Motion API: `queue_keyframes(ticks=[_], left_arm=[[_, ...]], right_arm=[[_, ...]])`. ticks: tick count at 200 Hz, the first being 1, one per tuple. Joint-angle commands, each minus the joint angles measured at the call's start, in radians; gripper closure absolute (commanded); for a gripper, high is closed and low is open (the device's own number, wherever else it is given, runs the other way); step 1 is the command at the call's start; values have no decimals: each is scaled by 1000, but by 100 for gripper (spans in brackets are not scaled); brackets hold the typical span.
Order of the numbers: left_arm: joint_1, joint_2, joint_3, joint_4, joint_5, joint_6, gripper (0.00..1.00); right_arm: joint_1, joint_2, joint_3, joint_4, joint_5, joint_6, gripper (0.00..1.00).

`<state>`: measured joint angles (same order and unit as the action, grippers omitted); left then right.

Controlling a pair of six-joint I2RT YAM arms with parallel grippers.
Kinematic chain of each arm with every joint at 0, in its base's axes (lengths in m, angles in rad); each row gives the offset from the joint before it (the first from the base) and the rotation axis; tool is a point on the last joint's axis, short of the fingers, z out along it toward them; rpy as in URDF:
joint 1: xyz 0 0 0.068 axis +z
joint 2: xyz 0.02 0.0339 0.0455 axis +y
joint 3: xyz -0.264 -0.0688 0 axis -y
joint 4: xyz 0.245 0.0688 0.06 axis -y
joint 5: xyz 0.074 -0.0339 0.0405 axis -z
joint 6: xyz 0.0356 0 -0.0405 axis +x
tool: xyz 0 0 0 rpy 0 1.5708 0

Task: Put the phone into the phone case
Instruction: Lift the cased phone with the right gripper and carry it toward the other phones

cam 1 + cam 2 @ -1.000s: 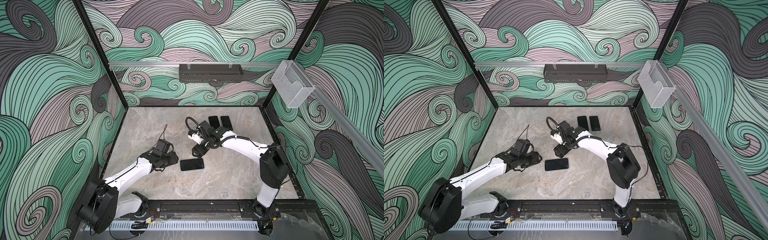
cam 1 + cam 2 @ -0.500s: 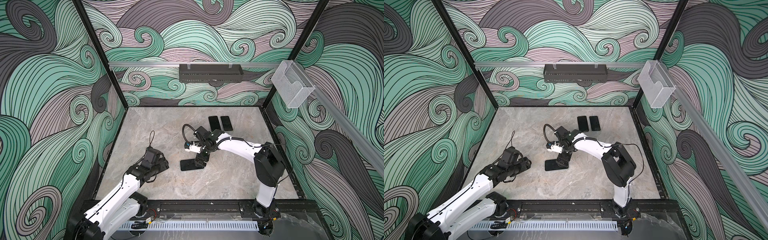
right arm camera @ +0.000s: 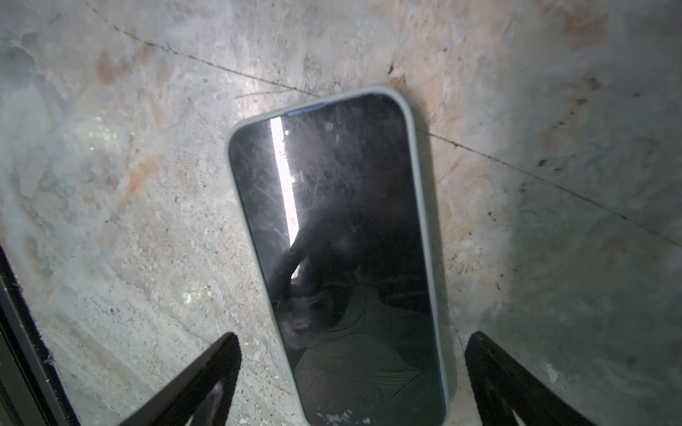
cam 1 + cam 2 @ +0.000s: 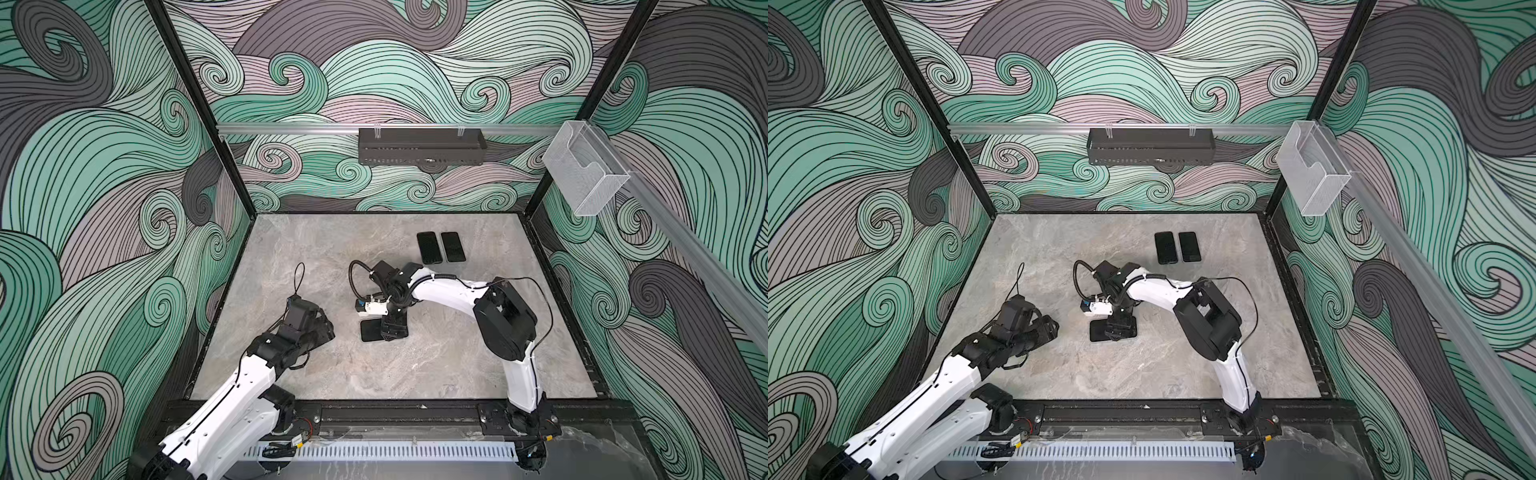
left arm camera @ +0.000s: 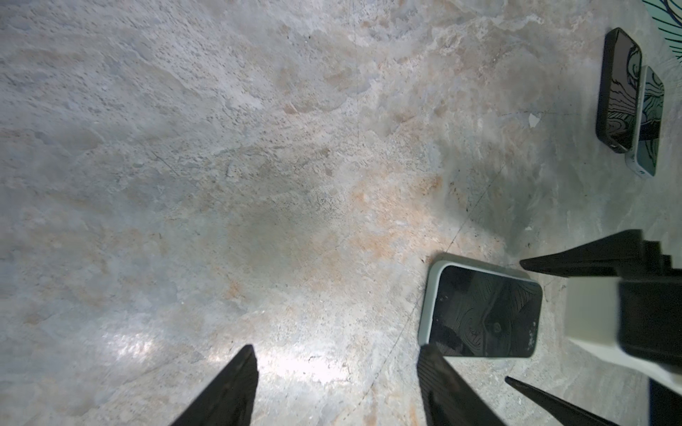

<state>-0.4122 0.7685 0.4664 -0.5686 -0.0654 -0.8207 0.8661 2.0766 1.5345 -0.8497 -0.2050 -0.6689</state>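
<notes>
The right gripper moves down next onto the cased phone's end (image 4: 1130, 326) (image 3: 365, 365) opposite the blue strip. It then closes across its long sides, because the open fingers still hang clear.
The phone (image 3: 339, 239), its dark screen up, lies flat on the stone table inside a pale grey-green phone case (image 3: 417, 147). A thin blue strip of its edge shows at the far end. In both top views it sits mid-table (image 4: 371, 331) (image 4: 1099, 331). My right gripper (image 3: 354, 335) hangs open over its right end (image 4: 395, 328), one finger on each side, not touching it. My left gripper (image 5: 337, 346) is open and empty, left of the phone (image 4: 326, 328) (image 4: 1052, 328). The cased phone (image 5: 483, 313) appears just beyond one left fingertip.
Two more dark phones (image 4: 429, 247) (image 4: 452, 246) lie side by side at the back right of the table, also seen from the left wrist (image 5: 620, 92). A black shelf (image 4: 419, 145) hangs on the back wall, a clear holder (image 4: 582, 174) on the right rail.
My right gripper came forward and down from behind the phone to straddle its right end, opening wider. My left gripper drew back a little to the left of the phone and opened.
</notes>
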Motion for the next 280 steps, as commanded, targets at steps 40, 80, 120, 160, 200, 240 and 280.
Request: queue_keyframes(ticks=[40,80,120,160,200,240,280], left_arm=[[10,-33,17,-34,-16,10,29],[10,-26,18,-19,-10,7,29],[10,-23,27,-23,-7,13,29],[9,-27,36,-27,-7,15,30],[10,-34,37,-27,-11,18,30],[10,-32,36,-19,-8,18,30],[10,-27,35,-3,-4,17,30]], right_arm=[[20,42,9,-41,52,-50,5],[49,63,-23,29,190,-13,7],[68,61,-48,76,190,67,9],[61,74,-30,74,181,277,15],[48,73,-41,80,189,491,32],[33,54,-47,84,213,645,56],[8,-10,-69,133,259,755,84]])
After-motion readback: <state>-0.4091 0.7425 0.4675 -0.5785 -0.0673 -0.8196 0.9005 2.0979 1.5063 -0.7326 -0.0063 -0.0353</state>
